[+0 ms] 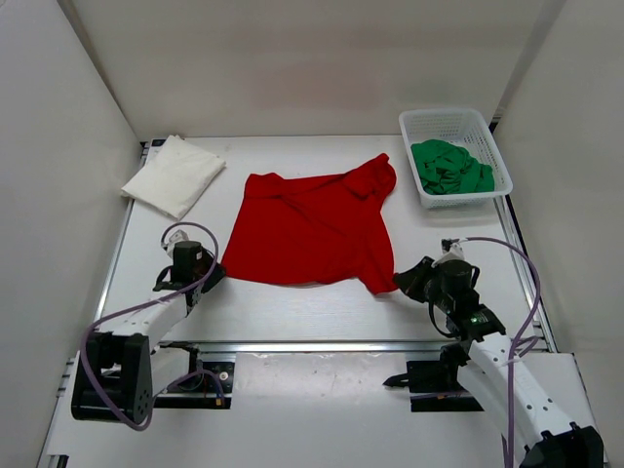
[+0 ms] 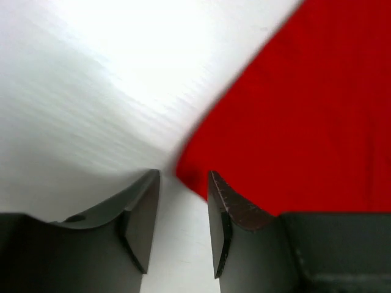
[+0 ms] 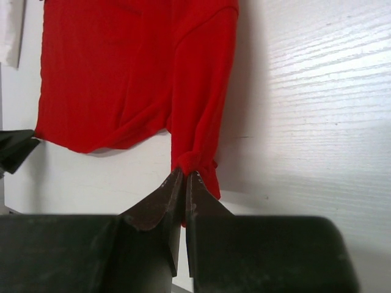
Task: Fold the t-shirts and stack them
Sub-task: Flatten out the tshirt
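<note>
My left gripper is open, with the red t-shirt's free near corner [image 1: 228, 274] [image 2: 189, 173] just ahead of its fingers. The tip of the corner points between them, so I will ease the gripper onto the corner next and close.
The red t-shirt [image 1: 312, 226] lies spread on the table's middle, partly folded over itself. My left gripper [image 1: 211, 276] stands open at the shirt's near-left corner [image 2: 190, 172]; bare table shows between its fingers and the cloth lies just ahead of them. My right gripper [image 1: 407, 280] is shut on the red shirt's near-right corner [image 3: 194, 160], with cloth bunched at the fingertips. The white t-shirt [image 1: 174, 174] lies folded at the back left. The green t-shirt [image 1: 448, 167] sits crumpled in the basket.
A white plastic lattice basket [image 1: 477, 124] stands at the back right. White walls close in the table on the left, back and right. Cables loop beside both arms near the front edge.
</note>
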`<state>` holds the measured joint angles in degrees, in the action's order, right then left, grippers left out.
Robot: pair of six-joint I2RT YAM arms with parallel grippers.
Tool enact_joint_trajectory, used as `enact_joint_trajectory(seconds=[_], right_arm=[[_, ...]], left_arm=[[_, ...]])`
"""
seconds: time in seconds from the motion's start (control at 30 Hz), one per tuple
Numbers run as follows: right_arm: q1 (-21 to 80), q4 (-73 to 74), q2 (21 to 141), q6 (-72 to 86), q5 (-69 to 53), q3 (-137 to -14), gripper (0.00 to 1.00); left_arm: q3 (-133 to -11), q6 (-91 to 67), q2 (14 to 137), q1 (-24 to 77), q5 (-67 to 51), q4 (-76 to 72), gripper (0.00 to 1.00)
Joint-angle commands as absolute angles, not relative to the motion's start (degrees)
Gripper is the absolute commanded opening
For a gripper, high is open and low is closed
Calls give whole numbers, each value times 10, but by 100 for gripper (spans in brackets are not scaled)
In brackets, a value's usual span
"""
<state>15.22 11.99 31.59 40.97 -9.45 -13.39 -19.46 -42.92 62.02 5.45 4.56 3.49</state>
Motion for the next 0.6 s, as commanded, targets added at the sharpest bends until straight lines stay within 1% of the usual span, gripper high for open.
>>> enact_joint_trajectory(seconds=[0.0,0.07,0.2,0.27,0.33,0.37,0.43,0.5,0.57], right_arm=[[159,79,316,410,-105,-137,0],[163,79,318,407,-96,-140,0],[168,76,321,405,-91,-138,0],[161,70,323,404,-98,-142,0],[157,63,329,404,-100,-142,0],[151,63,335,397,-97,-151,0],[148,72,344,394,-94,-166,0],[144,66,350,388,-83,-184,0],[142,76,362,372,-70,-221,0]], left_arm=[[-176,-443,645,39,43,15,47],[-178,-451,664,36,34,7,47],[-174,-461,660,47,34,7,47],[-164,-462,650,57,46,-12,44],[-160,-477,650,48,36,-33,29],[-162,-480,653,48,25,-43,24],[-175,-483,653,61,26,-36,7],[-198,-489,637,82,39,-26,0],[-225,-490,617,84,21,-24,0]])
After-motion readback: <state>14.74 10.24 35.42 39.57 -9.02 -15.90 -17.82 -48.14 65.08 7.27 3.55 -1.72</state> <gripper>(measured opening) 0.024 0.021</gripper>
